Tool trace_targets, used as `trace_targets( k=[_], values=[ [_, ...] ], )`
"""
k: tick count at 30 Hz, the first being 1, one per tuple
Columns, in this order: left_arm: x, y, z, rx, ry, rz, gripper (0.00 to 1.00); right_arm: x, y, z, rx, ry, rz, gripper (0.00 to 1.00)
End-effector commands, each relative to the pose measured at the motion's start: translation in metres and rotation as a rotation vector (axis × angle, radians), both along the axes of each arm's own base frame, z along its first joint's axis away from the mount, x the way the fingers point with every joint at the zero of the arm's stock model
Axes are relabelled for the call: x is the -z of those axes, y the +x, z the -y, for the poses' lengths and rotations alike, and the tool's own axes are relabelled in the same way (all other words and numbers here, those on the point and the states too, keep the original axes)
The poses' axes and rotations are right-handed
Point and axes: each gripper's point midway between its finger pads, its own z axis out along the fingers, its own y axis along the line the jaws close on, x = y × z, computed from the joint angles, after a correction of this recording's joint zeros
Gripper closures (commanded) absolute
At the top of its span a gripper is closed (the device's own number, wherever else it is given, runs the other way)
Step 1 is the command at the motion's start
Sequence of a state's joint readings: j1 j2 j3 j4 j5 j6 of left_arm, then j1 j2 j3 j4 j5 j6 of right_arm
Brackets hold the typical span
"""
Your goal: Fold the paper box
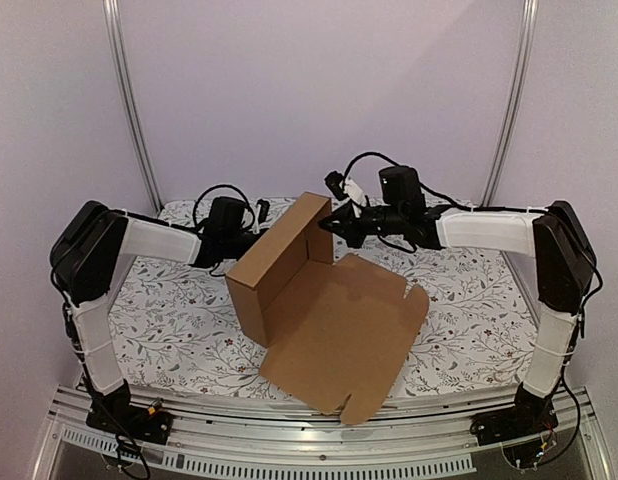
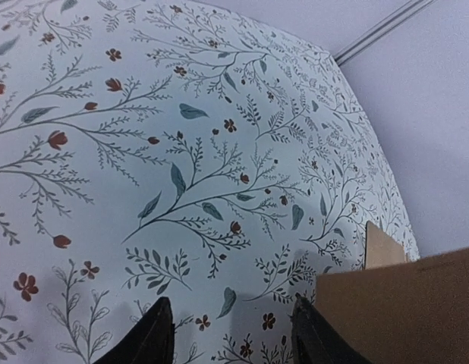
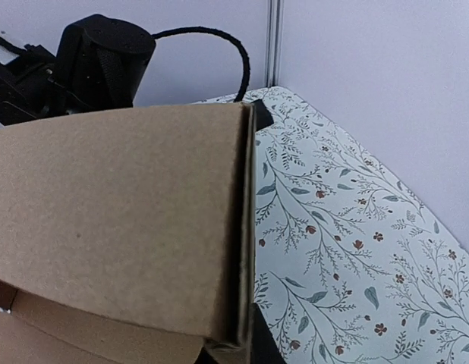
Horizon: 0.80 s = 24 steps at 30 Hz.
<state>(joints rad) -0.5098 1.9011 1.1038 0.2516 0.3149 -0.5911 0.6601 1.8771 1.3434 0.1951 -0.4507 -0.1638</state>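
Observation:
My right gripper lowers back toward the flat flap's far edge (image 1: 365, 267) below it next, tipping downward, and releases the box's standing side there.
The paper box (image 1: 334, 320) is brown cardboard, half raised: one long wall (image 1: 274, 262) stands upright at the left, and the broad flap lies flat toward the front right. My right gripper (image 1: 331, 222) is shut on the far top corner of that standing wall. In the right wrist view the wall's doubled edge (image 3: 242, 227) runs up between my jaws, with both dark fingers (image 3: 263, 341) showing at its lower end. My left gripper (image 2: 231, 303) hangs open over the cloth behind the box, its right finger (image 2: 310, 334) close to the cardboard (image 2: 405, 311), gripping nothing.
A floral cloth (image 1: 179, 310) covers the table. Metal posts (image 1: 129, 100) stand at the back corners against pale walls. Black cables (image 1: 214, 195) loop behind both wrists. The flat flap's tabs (image 1: 354, 405) reach near the table's front rail.

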Motion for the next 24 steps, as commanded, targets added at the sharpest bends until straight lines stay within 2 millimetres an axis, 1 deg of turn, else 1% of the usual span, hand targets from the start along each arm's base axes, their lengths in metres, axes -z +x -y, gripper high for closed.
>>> trace_targets(
  k=[1,2,3,4,5,7,8,10,13,15,17,20,24],
  values=[
    [-0.010,0.013,0.030,0.095,-0.007,0.053,0.48,0.056,-0.020,-0.020,-0.075,-0.098,-0.299,1.00],
    [-0.011,0.016,0.034,0.106,-0.009,0.054,0.48,0.053,-0.010,-0.022,-0.057,-0.094,-0.305,1.00],
    [-0.013,0.018,0.037,0.116,-0.009,0.055,0.48,0.056,-0.002,-0.024,-0.040,-0.096,-0.329,1.00],
    [-0.014,0.020,0.039,0.123,-0.009,0.057,0.48,0.065,0.007,-0.026,-0.021,-0.104,-0.354,1.00],
    [-0.016,0.022,0.040,0.125,-0.008,0.058,0.48,0.066,0.013,-0.028,-0.006,-0.103,-0.363,1.00],
    [-0.016,0.024,0.040,0.122,0.001,0.054,0.49,0.076,0.019,-0.030,0.005,-0.117,-0.374,1.00],
    [-0.013,0.024,0.038,0.110,0.012,0.042,0.49,0.086,0.020,-0.031,0.009,-0.130,-0.385,1.00],
    [-0.004,0.025,0.032,0.076,0.041,0.009,0.50,0.099,0.021,-0.030,0.018,-0.146,-0.404,1.00],
    [0.010,0.018,0.020,0.022,0.082,-0.056,0.51,0.119,0.024,-0.025,0.060,-0.177,-0.429,1.00],
    [0.015,0.011,0.014,0.002,0.093,-0.073,0.51,0.125,0.026,-0.022,0.083,-0.193,-0.433,1.00],
    [0.019,0.003,0.010,-0.002,0.098,-0.086,0.52,0.128,0.026,-0.021,0.090,-0.199,-0.434,1.00],
    [0.024,-0.006,0.009,0.012,0.088,-0.092,0.52,0.132,0.021,-0.026,0.053,-0.191,-0.456,1.00],
    [0.037,-0.012,0.003,0.011,0.114,-0.101,0.52,0.139,0.007,-0.035,-0.040,-0.163,-0.506,0.92]
  ],
)
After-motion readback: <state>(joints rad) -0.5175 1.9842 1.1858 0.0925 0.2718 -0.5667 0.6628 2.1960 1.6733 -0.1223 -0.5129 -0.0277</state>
